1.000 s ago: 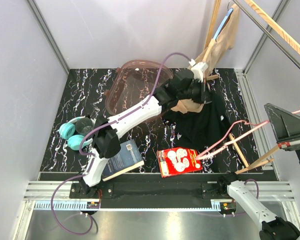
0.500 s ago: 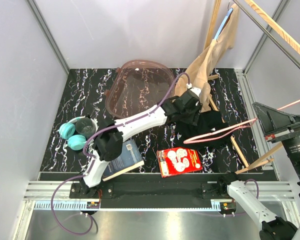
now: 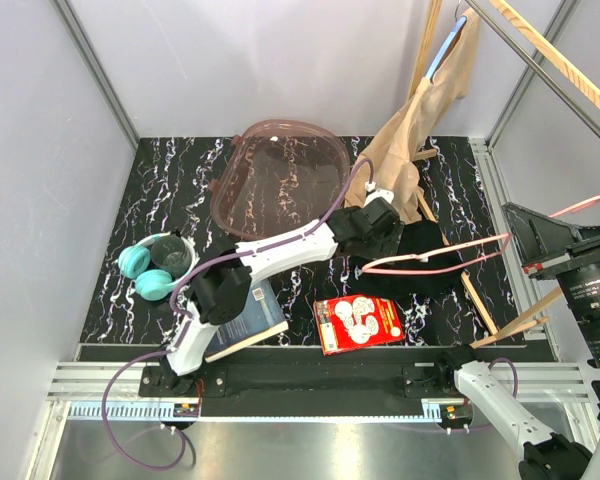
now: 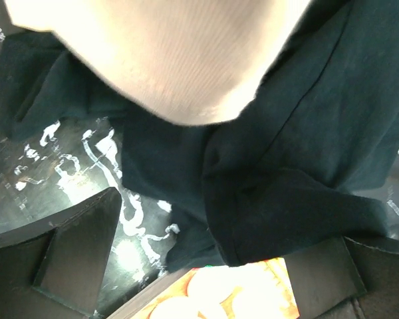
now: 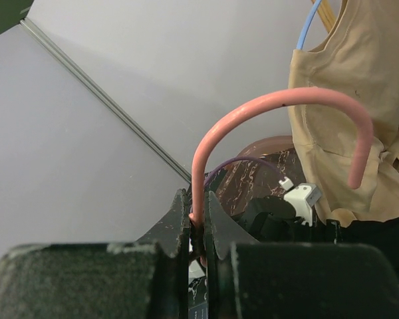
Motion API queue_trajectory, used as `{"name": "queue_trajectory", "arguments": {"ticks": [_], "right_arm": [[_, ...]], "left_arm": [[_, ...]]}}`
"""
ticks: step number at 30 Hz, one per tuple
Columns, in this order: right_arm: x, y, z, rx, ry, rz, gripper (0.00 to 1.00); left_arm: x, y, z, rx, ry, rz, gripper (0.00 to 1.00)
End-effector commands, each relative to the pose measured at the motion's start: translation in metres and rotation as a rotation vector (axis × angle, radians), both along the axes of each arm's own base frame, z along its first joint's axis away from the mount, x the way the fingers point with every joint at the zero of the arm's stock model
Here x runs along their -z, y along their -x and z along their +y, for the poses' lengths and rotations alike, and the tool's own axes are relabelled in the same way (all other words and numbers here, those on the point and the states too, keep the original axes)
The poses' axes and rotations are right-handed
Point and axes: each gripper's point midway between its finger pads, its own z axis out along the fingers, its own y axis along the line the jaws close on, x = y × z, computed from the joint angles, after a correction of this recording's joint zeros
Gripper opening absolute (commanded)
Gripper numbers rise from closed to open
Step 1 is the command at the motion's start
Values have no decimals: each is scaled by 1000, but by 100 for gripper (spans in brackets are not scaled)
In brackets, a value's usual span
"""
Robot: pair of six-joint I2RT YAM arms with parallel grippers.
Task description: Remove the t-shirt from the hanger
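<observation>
My left gripper should go down next onto the t-shirt's fold nearest the red packet (image 4: 254,222).
The black t-shirt (image 3: 425,268) lies crumpled on the marble table, right of centre; in the left wrist view the t-shirt (image 4: 286,166) fills the middle. The pink wire hanger (image 3: 435,255) hangs level just above it, with no cloth on it. My right gripper (image 3: 528,240) is shut on the hanger's hook (image 5: 279,100), which is pinched between the fingers of the right gripper (image 5: 197,199). My left gripper (image 3: 375,228) hovers at the shirt's left edge. In its wrist view the left gripper (image 4: 203,266) stands open, fingers wide apart with nothing between them.
A beige garment (image 3: 410,130) hangs from a wooden rack (image 3: 480,300) at the back right and drapes near my left wrist. A red packet (image 3: 358,322) lies in front of the shirt. A pink clear lid (image 3: 278,175), teal headphones (image 3: 150,270) and a book (image 3: 250,315) sit to the left.
My left gripper opened, let go of the black t-shirt and dropped lower and leftward. The shirt fell flat onto the table. The hanger swung up level, free of the cloth.
</observation>
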Motion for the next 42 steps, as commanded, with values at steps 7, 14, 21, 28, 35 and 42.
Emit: {"name": "queue_trajectory", "arguments": {"ticks": [7, 14, 21, 28, 35, 42], "right_arm": [[-2, -2, -1, 9, 22, -16, 0], [0, -3, -3, 21, 26, -15, 0], [4, 0, -3, 16, 10, -16, 0], [16, -9, -3, 32, 19, 22, 0], [40, -35, 3, 41, 13, 126, 0], [37, -47, 2, 70, 22, 134, 0]], "left_arm": [[29, 0, -51, 36, 163, 82, 99], [57, 14, -60, 47, 200, 177, 99], [63, 22, -73, 86, 263, 236, 50], [-13, 8, -85, 156, 405, 166, 8], [-136, -1, -85, 250, 651, 86, 0], [-239, -6, -62, 276, 845, -52, 0]]}}
